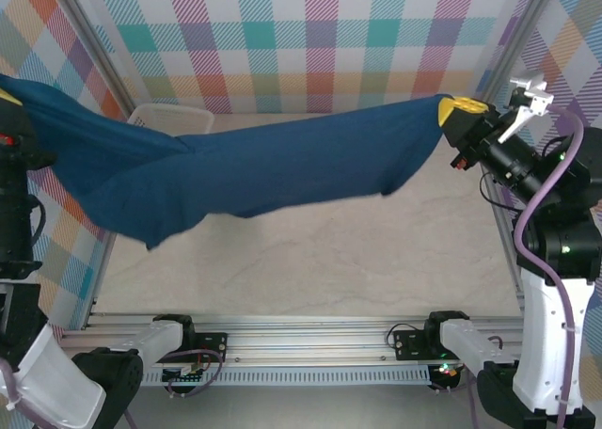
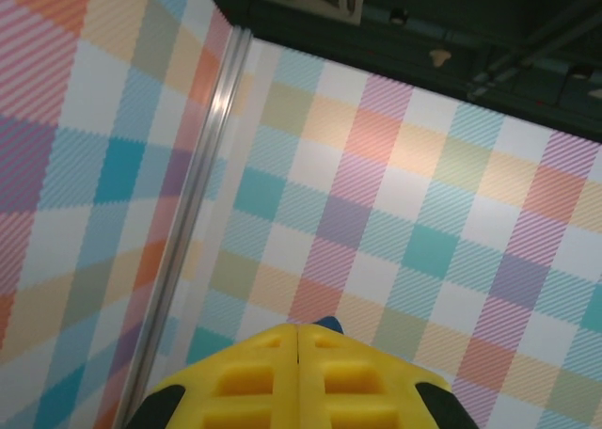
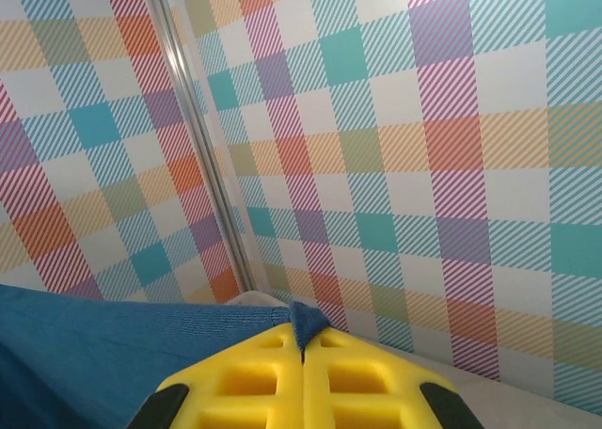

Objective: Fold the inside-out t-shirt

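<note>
My left gripper swings outward and down toward the back tabletop (image 1: 233, 121) beside the white basket next to release the shirt's end, as the cloth hangs above the table.
The inside-out t-shirt (image 1: 254, 170), dark navy blue, hangs stretched in the air between my two arms, well above the table. My right gripper (image 1: 450, 109) is shut on its right corner at the upper right; in the right wrist view a blue fold (image 3: 306, 321) pokes out between the yellow fingers (image 3: 245, 382). My left gripper (image 1: 7, 98) is at the far left edge, shut on the shirt's other end; a small blue tip (image 2: 329, 325) shows above its closed yellow fingers (image 2: 254, 382). The shirt's lower edge sags toward the left.
A white basket (image 1: 174, 119) stands at the back left, partly behind the cloth. Checked panels (image 1: 310, 34) wall the table at the back and sides. The pale tabletop (image 1: 310, 260) lies below the shirt, with a metal rail (image 1: 310, 335) along its near edge.
</note>
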`<move>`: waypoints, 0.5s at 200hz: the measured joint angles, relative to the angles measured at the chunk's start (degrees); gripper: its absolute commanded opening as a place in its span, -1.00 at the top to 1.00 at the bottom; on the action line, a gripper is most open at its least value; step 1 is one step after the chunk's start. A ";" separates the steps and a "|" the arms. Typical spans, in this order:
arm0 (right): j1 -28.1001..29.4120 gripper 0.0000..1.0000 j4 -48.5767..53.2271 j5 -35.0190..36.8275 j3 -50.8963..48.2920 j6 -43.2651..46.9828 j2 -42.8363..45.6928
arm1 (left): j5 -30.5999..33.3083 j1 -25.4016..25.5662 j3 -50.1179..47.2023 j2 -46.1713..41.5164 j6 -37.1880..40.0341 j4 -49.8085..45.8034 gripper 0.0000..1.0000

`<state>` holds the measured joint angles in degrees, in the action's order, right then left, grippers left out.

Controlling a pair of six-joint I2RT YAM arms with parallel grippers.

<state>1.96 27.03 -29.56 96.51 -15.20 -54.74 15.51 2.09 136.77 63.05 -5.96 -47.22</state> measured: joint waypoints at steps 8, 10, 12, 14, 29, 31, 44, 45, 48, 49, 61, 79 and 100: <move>0.00 1.00 0.63 0.46 0.02 0.28 0.81 | -0.07 0.00 2.29 0.72 0.74 -0.52 1.00; -0.02 1.00 0.81 0.55 0.02 0.33 1.01 | -0.13 0.00 2.86 0.92 0.92 -0.59 1.00; -0.02 1.00 1.03 0.74 0.04 0.35 1.22 | -0.22 0.02 3.43 1.09 1.07 -0.72 1.00; -0.02 1.00 1.20 0.94 0.07 0.46 1.40 | -0.26 0.02 3.85 1.22 1.16 -0.76 1.00; -0.02 1.00 2.51 2.51 0.55 0.92 2.27 | -0.87 0.02 6.69 2.56 2.03 -0.90 1.00; -0.02 1.00 2.69 2.78 0.70 0.94 2.43 | -0.90 0.02 6.95 2.80 2.19 -0.87 1.00; -0.02 1.00 3.13 4.37 1.62 1.16 2.73 | -1.25 0.02 8.04 4.46 2.62 -0.87 1.00; 0.00 1.00 3.10 4.57 1.70 1.16 2.71 | -1.27 0.02 8.07 4.61 2.62 -0.87 1.00; 0.00 1.00 3.10 4.94 1.92 1.18 2.71 | -1.36 0.02 8.24 5.09 2.67 -0.90 1.00; 0.00 1.00 3.08 5.01 1.97 1.18 2.69 | -1.42 0.02 8.28 5.33 2.67 -0.85 1.00; 0.00 1.00 2.99 6.62 2.40 1.36 1.92 | -1.60 0.02 8.68 8.15 2.82 -0.68 1.00; 0.00 1.00 2.01 9.14 1.86 1.86 -1.09 | -2.21 0.02 8.92 14.67 2.84 -0.15 1.00; 0.00 1.00 -1.60 12.02 -0.98 2.25 -7.87 | -2.97 0.02 8.90 24.96 2.82 1.66 1.00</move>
<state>1.96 25.43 -17.54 95.53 -12.95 -62.61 12.53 2.11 145.67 88.01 -3.14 -45.56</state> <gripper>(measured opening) 0.048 0.052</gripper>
